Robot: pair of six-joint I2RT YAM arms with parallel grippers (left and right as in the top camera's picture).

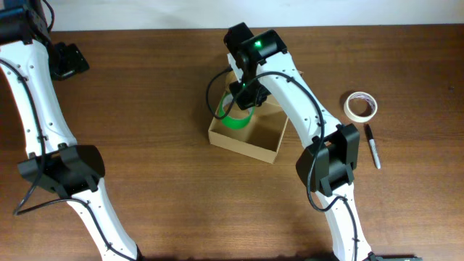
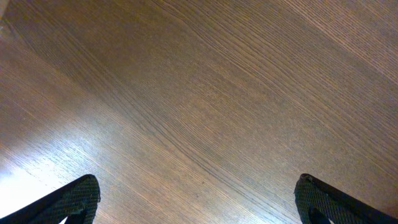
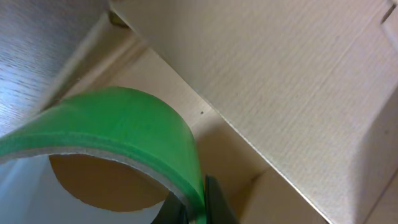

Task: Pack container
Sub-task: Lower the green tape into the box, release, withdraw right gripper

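My right gripper lowers the green tape roll (image 1: 235, 119) onto the box's bottom beneath it next and releases it there. The roll still hangs tilted above the box's bottom.
The container (image 1: 243, 146) is an open tan cardboard box in the middle of the table, its flap lid tilted up at the back. My right gripper (image 1: 241, 101) is shut on a green tape roll (image 1: 235, 119) and holds it over the box's back left part. In the right wrist view the green roll (image 3: 124, 127) fills the lower left, pinched between my fingers (image 3: 198, 208), with the box's inner wall and floor (image 3: 280, 112) behind it. My left gripper (image 2: 199, 202) is open and empty over bare wood, at the far left of the table (image 1: 67, 59).
A white tape roll (image 1: 360, 106) lies on the table to the right of the box. A black marker (image 1: 373, 146) lies just below it. The wooden table (image 1: 159, 181) stretches around the box.
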